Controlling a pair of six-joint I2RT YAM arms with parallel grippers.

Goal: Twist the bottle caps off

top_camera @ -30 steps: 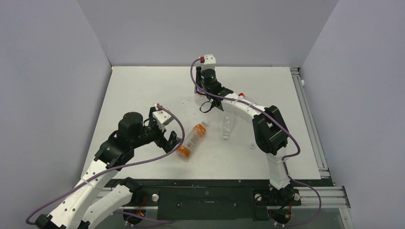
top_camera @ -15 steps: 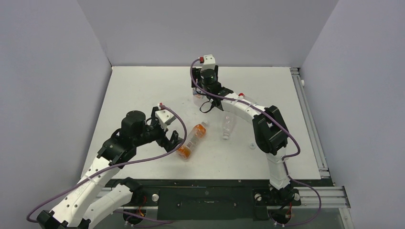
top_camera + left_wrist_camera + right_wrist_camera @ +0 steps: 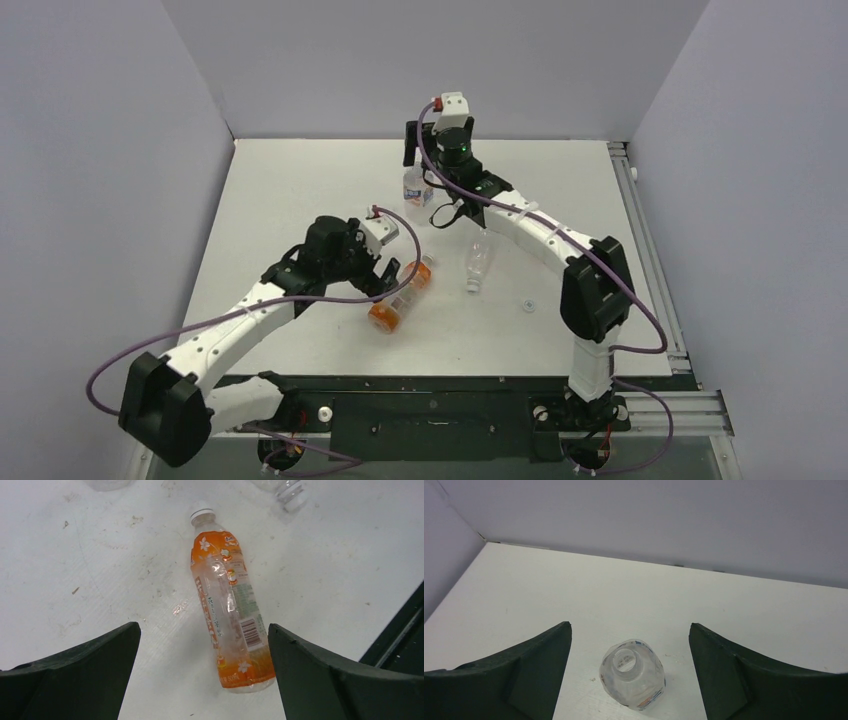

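The left gripper comes down to its right in the top view toward the orange-labelled bottle's middle (image 3: 407, 290) (image 3: 223, 576) below it next, leaving the bottle's cap clear.
An orange-labelled bottle (image 3: 227, 610) lies on the white table with a whitish cap (image 3: 202, 515) screwed on its far end. My left gripper (image 3: 204, 630) hovers open above its lower half, the bottle nearer the right finger and touching neither. In the top view this gripper (image 3: 388, 280) is over that bottle (image 3: 395, 298). A small clear bottle (image 3: 631, 672) stands upright with its mouth uncapped. My right gripper (image 3: 630, 625) is open above it, holding nothing; in the top view it (image 3: 415, 160) sits just behind this bottle (image 3: 417, 188).
A clear bottle (image 3: 478, 262) lies right of the orange one, its threaded neck (image 3: 291, 489) showing in the left wrist view. A loose whitish cap (image 3: 527, 306) rests on the table (image 3: 300, 180) near the right arm. Grey walls enclose the back and sides.
My right gripper has opened and lifted back off the small clear bottle, which now stands free. My left arm has swung right and forward over the orange bottle, still open.
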